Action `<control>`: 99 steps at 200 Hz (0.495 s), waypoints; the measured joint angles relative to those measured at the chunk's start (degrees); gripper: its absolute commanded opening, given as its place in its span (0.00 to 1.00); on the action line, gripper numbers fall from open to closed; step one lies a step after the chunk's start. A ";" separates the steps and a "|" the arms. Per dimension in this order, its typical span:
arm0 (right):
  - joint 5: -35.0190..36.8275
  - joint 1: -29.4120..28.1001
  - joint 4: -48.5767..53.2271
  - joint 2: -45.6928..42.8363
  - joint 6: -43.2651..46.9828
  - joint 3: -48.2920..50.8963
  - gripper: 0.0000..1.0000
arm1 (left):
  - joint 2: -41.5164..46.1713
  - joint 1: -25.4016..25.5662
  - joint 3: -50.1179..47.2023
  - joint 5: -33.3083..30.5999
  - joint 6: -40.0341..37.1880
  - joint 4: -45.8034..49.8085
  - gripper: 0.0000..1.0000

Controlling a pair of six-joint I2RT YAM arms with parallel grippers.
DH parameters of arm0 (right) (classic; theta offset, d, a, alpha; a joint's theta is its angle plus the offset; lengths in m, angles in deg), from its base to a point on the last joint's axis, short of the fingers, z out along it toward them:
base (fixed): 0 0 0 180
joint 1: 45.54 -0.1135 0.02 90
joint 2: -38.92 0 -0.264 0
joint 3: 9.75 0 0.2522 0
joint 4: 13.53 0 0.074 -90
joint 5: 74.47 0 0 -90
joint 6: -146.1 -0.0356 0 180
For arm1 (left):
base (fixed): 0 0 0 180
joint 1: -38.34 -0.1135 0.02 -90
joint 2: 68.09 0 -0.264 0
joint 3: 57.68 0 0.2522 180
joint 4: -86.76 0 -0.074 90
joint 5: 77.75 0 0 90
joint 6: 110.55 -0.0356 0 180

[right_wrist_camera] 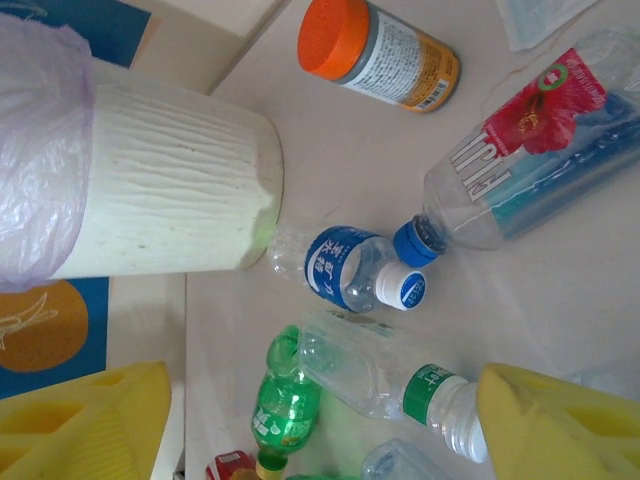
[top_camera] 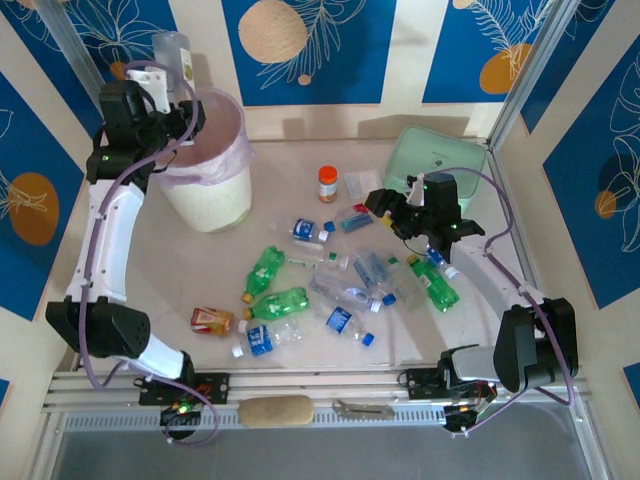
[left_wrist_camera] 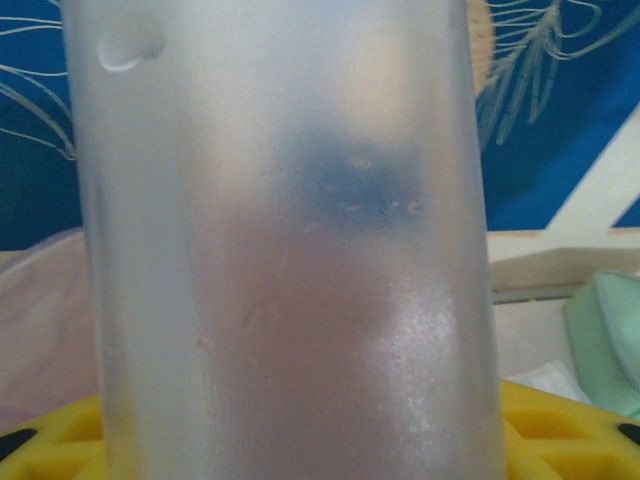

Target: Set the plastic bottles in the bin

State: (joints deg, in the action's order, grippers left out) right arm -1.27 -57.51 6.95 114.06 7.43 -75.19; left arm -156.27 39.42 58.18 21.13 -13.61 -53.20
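My left gripper is above the bin's pink-lined opening (top_camera: 215, 132), and the frosted bottle (top_camera: 172, 50) is still above the bin's rim. I need to lower the bottle into the opening and release it.
A frosted clear plastic bottle (top_camera: 172, 50) (left_wrist_camera: 290, 240) is held upright above the rim of the bin (top_camera: 205, 170), a white bucket lined with a pink bag. My left gripper (top_camera: 165, 82) (left_wrist_camera: 320, 445) is shut on it. Several more bottles lie scattered mid-table: green ones (top_camera: 265, 268), blue-labelled clear ones (top_camera: 258, 340) and an amber one (top_camera: 212, 320). My right gripper (top_camera: 392, 208) (right_wrist_camera: 320, 410) hovers open over them. A clear bottle with a green neck band (right_wrist_camera: 400, 375) lies between its yellow fingers (right_wrist_camera: 550, 430). A blue-labelled bottle (right_wrist_camera: 350, 265) lies beside the bin (right_wrist_camera: 180, 180).
An orange-capped jar (top_camera: 327, 183) (right_wrist_camera: 380, 55) stands behind the bottles. A mint green container (top_camera: 435, 160) sits at the back right, just beyond my right gripper. A beige pad (top_camera: 275, 410) lies on the front rail. Walls close in on both sides.
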 measured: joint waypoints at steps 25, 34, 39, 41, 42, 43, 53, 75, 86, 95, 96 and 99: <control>-0.09 -0.85 0.61 -0.02 2.12 -0.83 0.99 | -3.69 -1.31 1.66 -0.52 -0.02 1.01 0.51; 0.11 -1.38 0.87 -0.04 2.78 -1.20 0.99 | -5.09 -1.53 1.97 -0.68 -0.02 1.70 0.51; 0.31 -1.66 1.20 -0.09 3.10 -1.40 0.99 | -5.86 -1.64 2.01 -0.74 0.00 2.08 0.51; 0.39 -1.79 1.31 -0.15 3.23 -1.49 0.99 | -6.12 -1.66 2.08 -0.83 -0.02 2.29 0.51; 0.44 -1.84 1.40 -0.15 3.32 -1.51 0.99 | -6.23 -1.68 2.10 -0.85 0.00 2.38 0.51; 0.50 -1.90 1.49 -0.20 3.34 -1.55 0.99 | -6.32 -1.68 2.10 -0.85 0.00 2.47 0.51; 1.14 -2.34 2.03 -0.61 3.85 -1.68 0.99 | -7.78 -1.88 2.36 -1.11 -0.02 3.56 0.52; 2.40 -2.89 3.26 -1.62 4.68 -1.84 0.99 | -10.12 -2.23 3.06 -1.60 -0.02 5.62 0.55; 2.95 -2.93 3.43 -1.99 4.85 -1.88 0.99 | -10.82 -2.36 3.45 -1.75 -0.04 6.64 0.58; 3.34 -2.93 3.58 -2.21 4.87 -1.88 0.99 | -11.17 -2.40 3.69 -1.79 -0.09 7.26 0.63; 3.34 -2.93 3.58 -2.23 4.87 -1.88 0.99 | -11.19 -2.43 3.72 -1.77 -0.09 7.26 0.64; 3.39 -2.93 3.61 -2.27 4.90 -1.88 0.99 | -11.28 -2.43 3.74 -1.77 -0.31 7.43 0.67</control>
State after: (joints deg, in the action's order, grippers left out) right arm 2.12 -60.44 10.56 111.78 12.33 -77.07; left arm -167.55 36.99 61.92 19.36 -13.92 -45.76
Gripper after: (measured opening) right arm 0.990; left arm 0.601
